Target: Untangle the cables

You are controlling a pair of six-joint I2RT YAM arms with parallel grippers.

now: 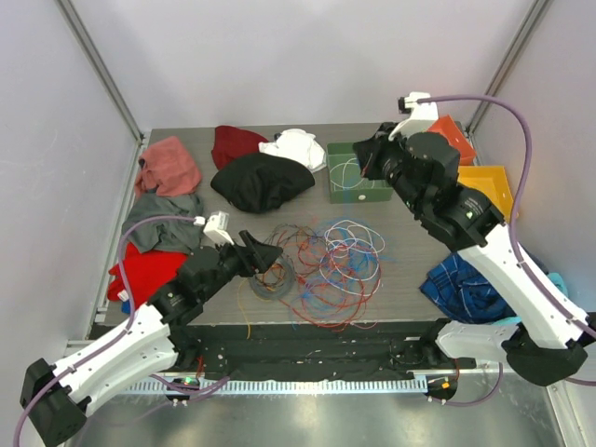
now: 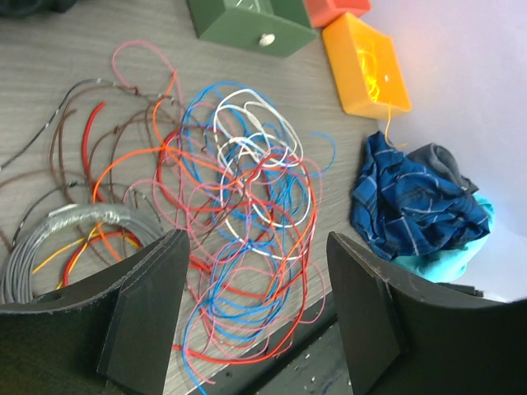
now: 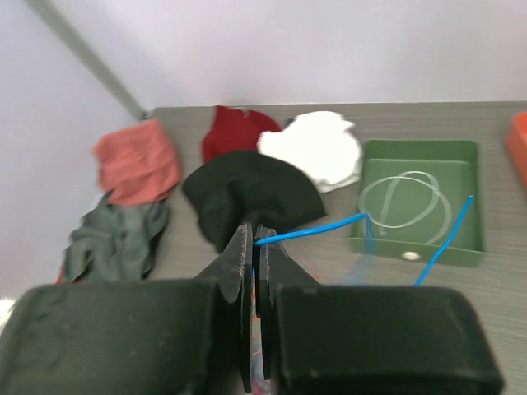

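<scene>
The blue cable swings outward past the green tray in my right gripper next, turns and lowers over the orange tray (image 1: 453, 139) (image 3: 519, 145), as the green already holds a white cable.
The cables (image 1: 328, 265) lie as a loose tangle of red, orange, blue, pink and white loops in the middle of the table, with a grey coil (image 1: 270, 281) at its left. My left gripper (image 1: 270, 253) hovers over the tangle's left edge. In the left wrist view it (image 2: 257, 247) stands open above red and blue loops (image 2: 239, 189), holding nothing. My right gripper (image 1: 365, 164) is raised by the green tray (image 1: 337, 177). It (image 3: 257, 243) is shut on a blue cable (image 3: 321, 230) that runs right toward the tray.
The green tray (image 3: 416, 148) holds a white cable loop (image 3: 408, 202). Orange and yellow trays (image 1: 489, 182) stand at the right. Cloths ring the table: black (image 1: 261, 182), white (image 1: 298, 147), dark red (image 1: 235, 142), pink (image 1: 169, 166), grey (image 1: 160, 222), red (image 1: 144, 270), blue plaid (image 1: 466, 284).
</scene>
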